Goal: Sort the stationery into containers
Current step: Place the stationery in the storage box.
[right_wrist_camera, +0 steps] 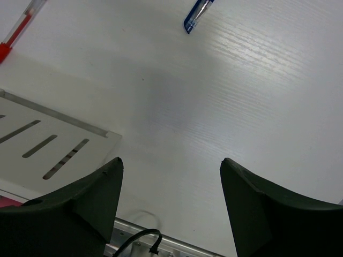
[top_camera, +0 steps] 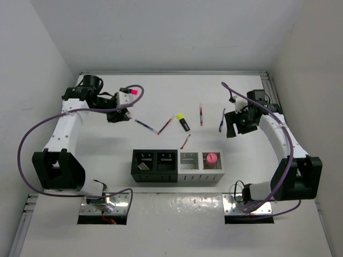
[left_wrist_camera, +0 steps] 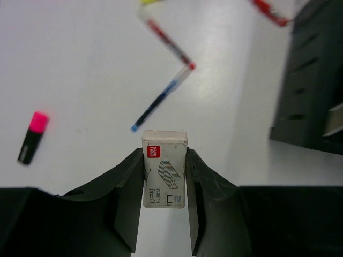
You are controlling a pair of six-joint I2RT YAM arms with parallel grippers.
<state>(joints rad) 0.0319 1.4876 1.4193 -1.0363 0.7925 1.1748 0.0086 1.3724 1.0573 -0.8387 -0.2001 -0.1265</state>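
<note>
I will move my left gripper back and to the right in the top view and let go of the white box (left_wrist_camera: 164,168) over the black bin with the pale item (left_wrist_camera: 334,115), because there is still room inside.
My left gripper (top_camera: 119,114) (left_wrist_camera: 164,160) is shut on a small white box (left_wrist_camera: 164,168) printed with a staple drawing, held above the table at the back left. A pink highlighter (top_camera: 133,91) (left_wrist_camera: 33,137) lies behind it. A blue pen (top_camera: 146,126) (left_wrist_camera: 161,101) and a red pen (top_camera: 165,126) (left_wrist_camera: 167,44) lie in a V at the centre, with a yellow highlighter (top_camera: 183,122) beside them. My right gripper (top_camera: 234,128) (right_wrist_camera: 171,171) is open and empty over bare table, next to a blue pen (top_camera: 222,120) (right_wrist_camera: 197,13). The four bins (top_camera: 177,167) stand in a row at the front.
A red pen (top_camera: 201,114) (right_wrist_camera: 19,29) lies at the back centre and a short red pen (top_camera: 185,141) just behind the bins. The right grey bin holds a pink-capped glue stick (top_camera: 212,158). The left black bin (top_camera: 143,165) holds a pale item. Walls close in both sides.
</note>
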